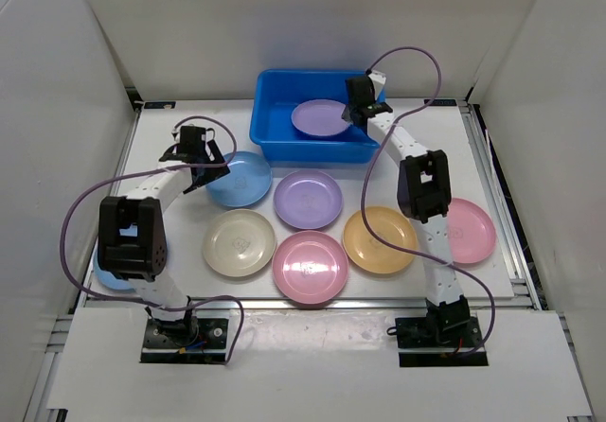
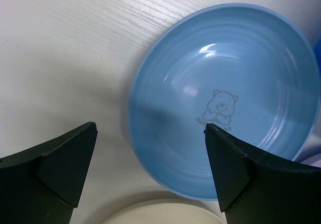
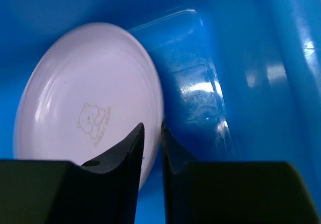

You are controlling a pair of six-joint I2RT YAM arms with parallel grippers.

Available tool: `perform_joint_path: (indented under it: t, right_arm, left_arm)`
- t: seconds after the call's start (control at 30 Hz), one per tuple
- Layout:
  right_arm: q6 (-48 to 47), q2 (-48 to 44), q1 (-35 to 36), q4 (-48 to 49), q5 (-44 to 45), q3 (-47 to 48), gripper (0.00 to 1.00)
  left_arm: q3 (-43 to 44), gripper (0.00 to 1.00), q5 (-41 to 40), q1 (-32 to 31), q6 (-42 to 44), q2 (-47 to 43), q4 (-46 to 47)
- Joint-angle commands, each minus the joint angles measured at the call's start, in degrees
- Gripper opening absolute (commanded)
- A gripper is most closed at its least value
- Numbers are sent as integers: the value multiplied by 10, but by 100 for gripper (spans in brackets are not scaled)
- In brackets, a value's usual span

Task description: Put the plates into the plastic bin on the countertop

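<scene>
My left gripper moves down with fingers spread astride the light blue plate's rim (image 1: 209, 190) (image 2: 131, 126) next and closes there, since that rim lies below it, between the open fingers.
A purple plate (image 1: 317, 117) (image 3: 85, 98) lies in the blue plastic bin (image 1: 275, 110) (image 3: 261, 58) at the back of the white countertop (image 1: 161, 138). My right gripper (image 1: 352, 114) (image 3: 153, 127) is down in the bin at that plate's right rim. Its jaws stand a narrow gap apart with the rim between them. My left gripper (image 1: 204, 171) (image 2: 149, 127) hangs wide open over the left rim of a light blue plate (image 1: 241, 178) (image 2: 225, 83) and holds nothing.
Loose on the countertop lie a purple plate (image 1: 308, 199), a beige plate (image 1: 239, 242) (image 2: 165, 214), a pink plate (image 1: 310, 267), an orange plate (image 1: 379, 239), a second pink plate (image 1: 473, 230) and a blue plate (image 1: 109, 275) partly under the left arm. White walls enclose the sides.
</scene>
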Motion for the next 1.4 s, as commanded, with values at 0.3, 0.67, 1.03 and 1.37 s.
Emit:
perform_joint_path:
  t: [0.3, 0.67, 1.03, 1.37]
  right_arm:
    - [-96, -96, -16, 52, -85, 20, 83]
    - [-145, -329, -28, 68, -143, -166, 99]
    - [-128, -553, -35, 78, -115, -418, 99]
    - [-122, -672, -39, 45, -26, -518, 99]
  left_arm:
    - [35, 99, 31, 14, 27, 55, 18]
    - [30, 99, 45, 26, 32, 97, 26]
    - [42, 73, 60, 36, 30, 139, 49]
    - [20, 10, 33, 70, 26, 104, 44]
